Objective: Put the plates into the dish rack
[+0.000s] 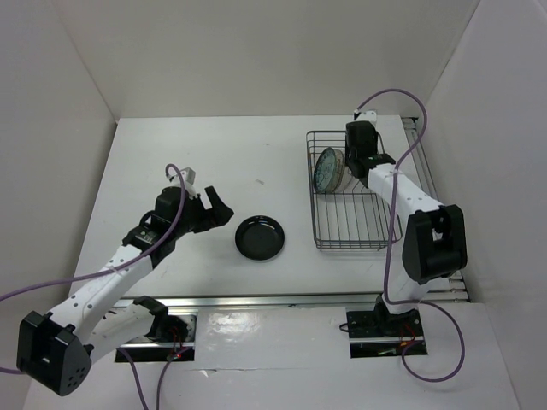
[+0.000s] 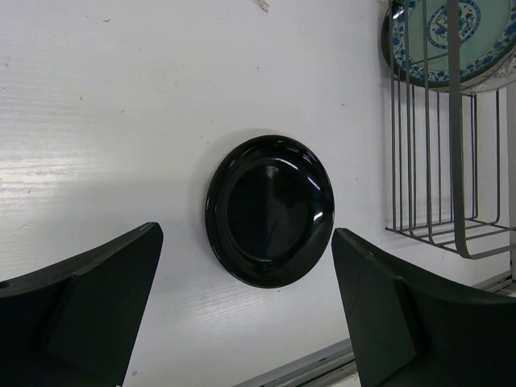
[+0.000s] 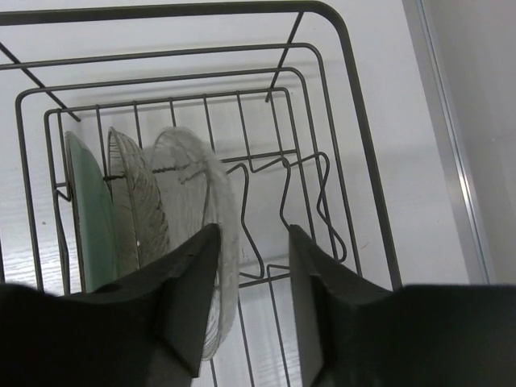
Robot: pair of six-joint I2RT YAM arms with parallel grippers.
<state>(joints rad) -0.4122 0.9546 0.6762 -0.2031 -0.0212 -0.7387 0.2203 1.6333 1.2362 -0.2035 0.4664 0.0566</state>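
Note:
I will next lower my left gripper toward the black plate's rim (image 1: 238,237) on the side away from the rack (image 1: 376,243), with its fingers on both sides of the rim. That part of the plate's rim is nearest and uncovered.
A glossy black round plate (image 1: 261,237) (image 2: 270,210) lies flat on the white table, left of the dish rack (image 1: 376,243) (image 2: 427,161) (image 3: 355,121). My left gripper (image 1: 220,210) (image 2: 246,234) is open just left of it, with nothing between its jaws. Three plates stand on edge in the rack's far end: a teal-patterned one (image 1: 326,168) (image 2: 451,32) (image 3: 89,218), a translucent beige one (image 3: 137,201) and a clear glass one (image 3: 189,173). My right gripper (image 1: 355,162) (image 3: 253,232) hangs over them, open. Its left finger sits beside the glass plate's rim and the right finger stands apart from it.
White walls enclose the table on the left, back and right. A metal rail (image 1: 282,301) runs along the near edge in front of the arm bases. Another rail (image 3: 439,121) borders the table just right of the rack. Divider prongs (image 3: 282,193) stand in the rack's free part.

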